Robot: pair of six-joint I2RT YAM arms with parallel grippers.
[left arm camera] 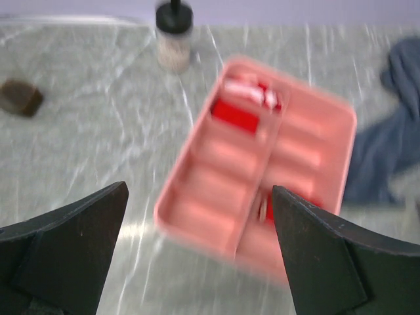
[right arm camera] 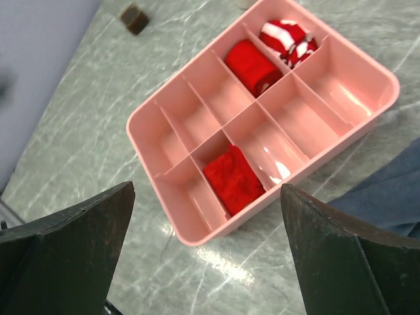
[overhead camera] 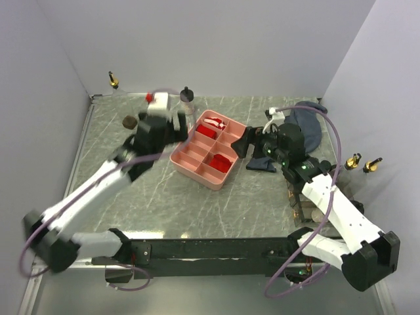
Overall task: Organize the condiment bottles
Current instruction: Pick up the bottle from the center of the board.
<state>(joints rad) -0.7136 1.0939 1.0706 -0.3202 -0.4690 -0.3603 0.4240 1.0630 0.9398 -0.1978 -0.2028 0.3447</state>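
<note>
The cap of the black-capped cream bottle (overhead camera: 187, 98) (left arm camera: 174, 29) is by the back wall, and my left gripper will next move outward over it, then go down around it.
A black-capped cream bottle (overhead camera: 188, 100) stands at the back, behind the pink divided tray (overhead camera: 197, 172); it also shows in the left wrist view (left arm camera: 174, 36). A squat dark-brown jar (overhead camera: 129, 121) sits at the back left and shows in both wrist views (left arm camera: 21, 97) (right arm camera: 134, 18). A gold-spouted bottle (overhead camera: 113, 80) stands at the far left corner. Two gold spouts (overhead camera: 354, 160) show at the right edge, and more bottles (overhead camera: 298, 197) are partly hidden under my right arm. My left gripper (overhead camera: 178, 128) (left arm camera: 197, 256) is open and empty beside the tray's left side. My right gripper (overhead camera: 244, 143) (right arm camera: 207, 256) is open and empty at the tray's right side.
The tray (left arm camera: 167, 210) (right arm camera: 146, 111) holds red rolled cloths and a red-and-white one in some compartments. A blue-grey cloth (overhead camera: 305, 125) (left arm camera: 394, 151) (right arm camera: 394, 190) lies right of the tray. Walls close the table at the back and on both sides.
</note>
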